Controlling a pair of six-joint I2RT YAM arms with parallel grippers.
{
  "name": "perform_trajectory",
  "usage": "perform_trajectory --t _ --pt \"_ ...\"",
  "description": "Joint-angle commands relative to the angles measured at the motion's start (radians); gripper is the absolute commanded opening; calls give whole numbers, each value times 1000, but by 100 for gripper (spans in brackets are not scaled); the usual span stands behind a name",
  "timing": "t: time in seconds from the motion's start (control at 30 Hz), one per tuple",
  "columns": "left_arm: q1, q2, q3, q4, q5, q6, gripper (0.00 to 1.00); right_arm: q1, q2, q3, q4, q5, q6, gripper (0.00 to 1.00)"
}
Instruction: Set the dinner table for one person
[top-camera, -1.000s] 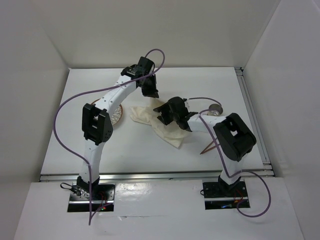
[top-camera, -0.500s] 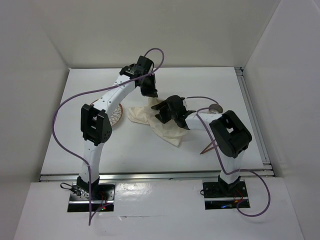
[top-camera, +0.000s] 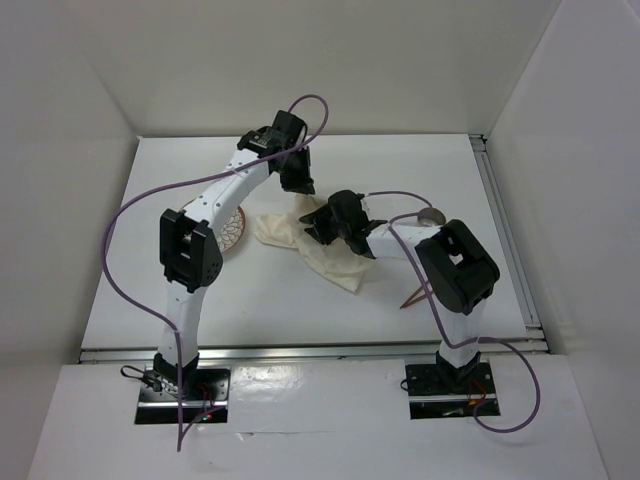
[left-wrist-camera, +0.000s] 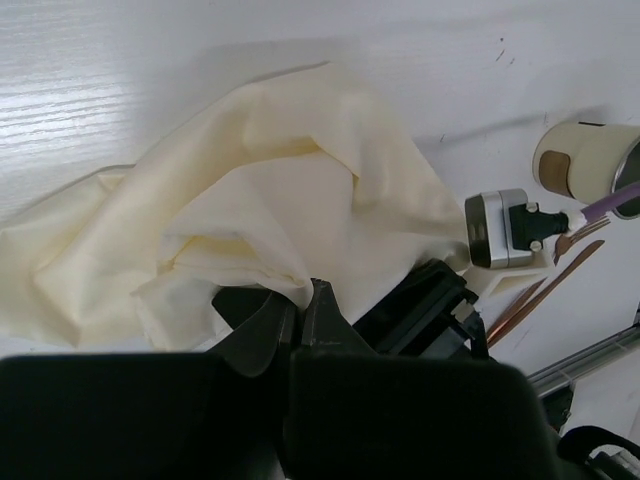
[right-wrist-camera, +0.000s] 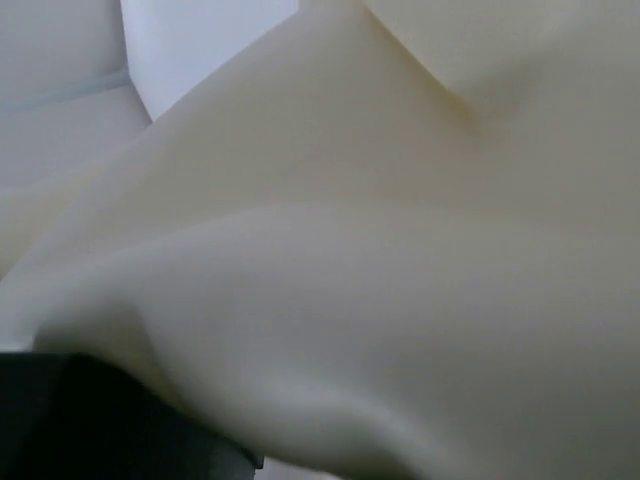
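Note:
The cloth is lying crumpled, so my left gripper should next lift the pinched fold, pull it toward the patterned plate, then let it go while still raised so that it drops beside the plate (top-camera: 249, 247).
The white dinner table (top-camera: 400, 165) carries a crumpled cream cloth (top-camera: 338, 265) at its middle. My left gripper (top-camera: 298, 182) is at the cloth's far edge. In the left wrist view it (left-wrist-camera: 298, 297) is shut on a pinched fold of the cloth (left-wrist-camera: 280, 190), which lifts up to the jaws. My right gripper (top-camera: 316, 224) is closing on the raised cloth above the table, just in front of the left one. The cloth (right-wrist-camera: 380, 250) fills the right wrist view and hides that gripper's jaws. Only a dark piece shows at the bottom left.
A patterned plate (top-camera: 234, 230) lies left of the cloth, partly under the left arm. A cream cup (top-camera: 432, 216) (left-wrist-camera: 585, 160) stands right of the cloth. Copper cutlery (top-camera: 416, 294) (left-wrist-camera: 548, 290) lies nearer the right arm. A metal rail (top-camera: 505, 230) runs along the table's right edge.
The right gripper has moved a little left and toward the back over the cloth, closer to the left gripper. The left gripper has shifted slightly left, still pinching the cloth.

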Motion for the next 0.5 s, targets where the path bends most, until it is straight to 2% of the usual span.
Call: perform_trajectory --t 0.0,0.03,0.1,0.23,0.4,0.47 --pt "-2 -92 21 -2 -4 35 0 8 15 71 -12 52 -49 35" --pt "-2 -92 21 -2 -13 35 0 8 15 71 -12 67 -59 17" --pt "7 -101 21 -2 -13 35 0 -1 -21 71 -45 67 -79 0" --pt "46 -101 35 -11 -22 44 0 -41 -135 48 -107 67 -170 0" --pt "125 -110 90 -23 11 53 0 -170 -324 52 -243 -57 -476 0" --pt "167 -125 99 -23 21 53 0 -224 -406 77 -352 -114 -585 0"
